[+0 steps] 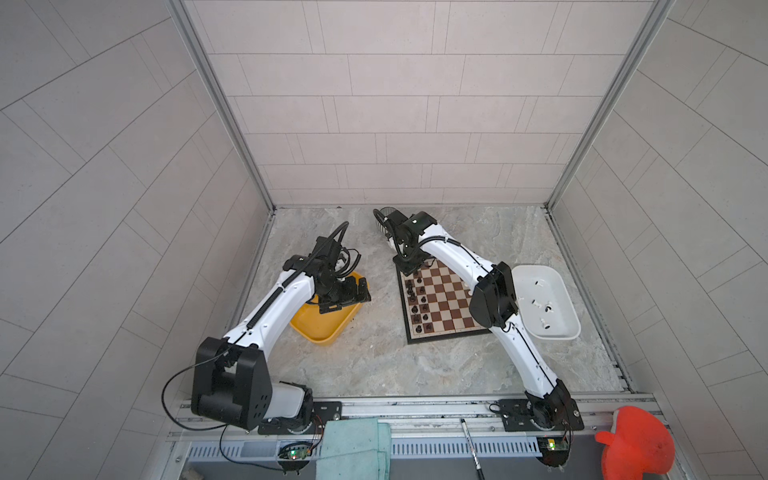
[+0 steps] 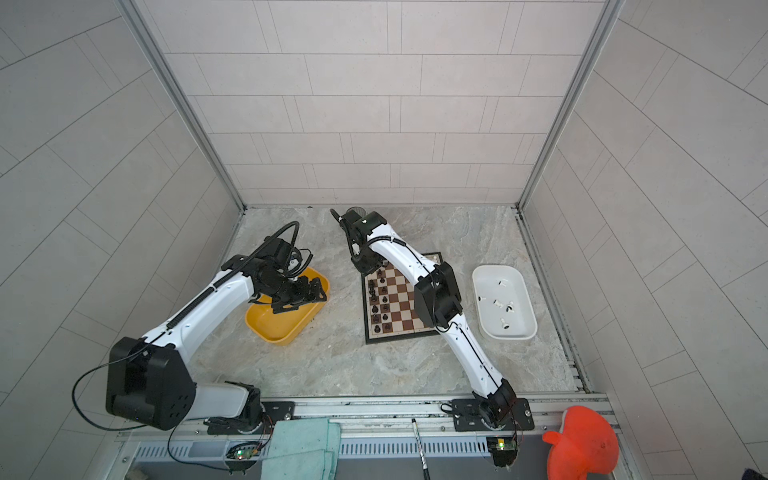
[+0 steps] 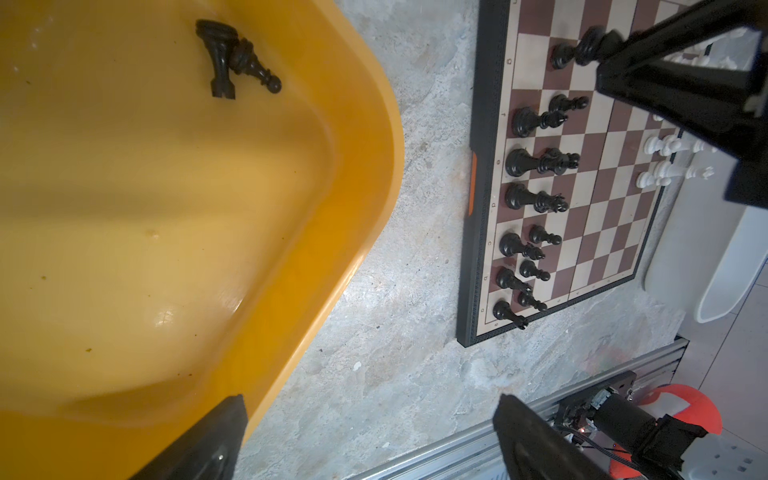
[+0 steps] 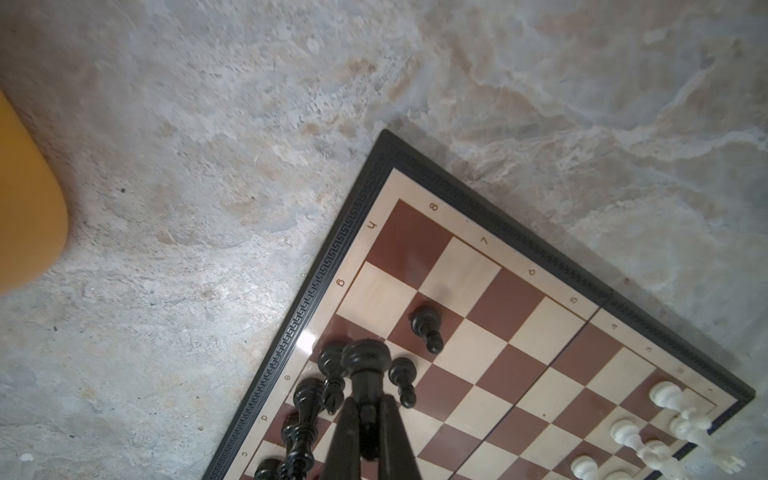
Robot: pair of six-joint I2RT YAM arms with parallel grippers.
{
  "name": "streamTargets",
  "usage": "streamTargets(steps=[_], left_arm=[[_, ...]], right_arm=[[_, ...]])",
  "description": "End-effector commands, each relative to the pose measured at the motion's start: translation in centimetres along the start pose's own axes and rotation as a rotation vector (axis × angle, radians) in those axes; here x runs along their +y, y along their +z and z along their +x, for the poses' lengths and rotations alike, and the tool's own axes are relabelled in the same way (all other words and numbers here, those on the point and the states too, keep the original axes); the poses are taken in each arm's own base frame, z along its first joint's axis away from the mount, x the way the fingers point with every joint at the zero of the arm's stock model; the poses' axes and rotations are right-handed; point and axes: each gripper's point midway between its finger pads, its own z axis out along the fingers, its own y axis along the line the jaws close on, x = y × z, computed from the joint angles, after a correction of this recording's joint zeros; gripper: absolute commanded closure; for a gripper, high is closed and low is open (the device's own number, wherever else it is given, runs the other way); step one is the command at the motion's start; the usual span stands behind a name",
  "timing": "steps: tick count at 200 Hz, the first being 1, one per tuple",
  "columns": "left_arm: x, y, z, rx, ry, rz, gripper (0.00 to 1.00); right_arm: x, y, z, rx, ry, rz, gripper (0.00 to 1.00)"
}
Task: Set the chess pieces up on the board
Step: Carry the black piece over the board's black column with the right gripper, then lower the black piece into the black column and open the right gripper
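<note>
The light square below, beside the corner one, is still empty in the black column. Next I will lower the black piece's base onto it with my right gripper and let go of the piece's stem.
The board (image 1: 451,301) (image 2: 401,305) lies right of centre. Black chess pieces (image 1: 417,299) (image 3: 523,195) stand in two columns along its left side. A few white ones (image 4: 665,395) (image 3: 660,145) stand on its right side. My right gripper (image 1: 409,266) (image 4: 368,399) hangs over the board's far left corner, shut on the stem of a black piece (image 4: 365,361), which shows base-first. My left gripper (image 1: 347,297) (image 3: 370,405) is open and empty above the near edge of the yellow tray (image 1: 320,332) (image 3: 166,208). Two black pieces (image 3: 232,58) lie in that tray.
A white tray (image 1: 555,330) (image 2: 513,334) right of the board holds several white pieces (image 1: 540,305). A dark ribbed cup (image 1: 384,220) stands behind the right arm. At the front rail lie a green cloth (image 1: 353,449), a pen (image 1: 469,444) and a red object (image 1: 636,444).
</note>
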Motion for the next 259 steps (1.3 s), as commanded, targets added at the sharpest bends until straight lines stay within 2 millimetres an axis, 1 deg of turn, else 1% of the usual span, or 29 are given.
streamTargets(steps=[1, 58, 90, 117, 147, 193, 259], left_arm=[[0.0, -0.5, 0.0, -0.028, 0.026, 0.002, 0.0], [-0.1, -0.7, 0.0, -0.029, 0.015, 0.017, 0.0], [-0.5, -0.6, 0.0, -0.024, -0.002, 0.052, 0.0], [-0.4, -0.7, -0.1, -0.023, -0.01, 0.056, 0.0], [-0.4, -0.9, -0.2, -0.029, -0.017, 0.063, 0.0], [-0.4, -1.0, -0.3, -0.029, -0.028, 0.072, 0.0], [-0.3, -1.1, -0.3, -0.033, -0.036, 0.079, 0.0]], right_arm=[[0.1, 1.0, 0.2, 0.023, -0.021, 0.005, 1.0], [0.6, 2.5, 0.3, 0.041, -0.025, -0.015, 1.0], [0.4, 3.2, 0.3, 0.05, -0.021, -0.009, 1.0], [0.4, 3.4, 0.3, 0.051, -0.024, -0.006, 1.0], [0.1, 3.5, 0.4, 0.057, -0.028, 0.008, 0.95], [0.1, 3.7, 0.7, 0.07, -0.029, 0.013, 0.94], [0.0, 4.0, 0.7, 0.072, -0.027, 0.011, 0.89]])
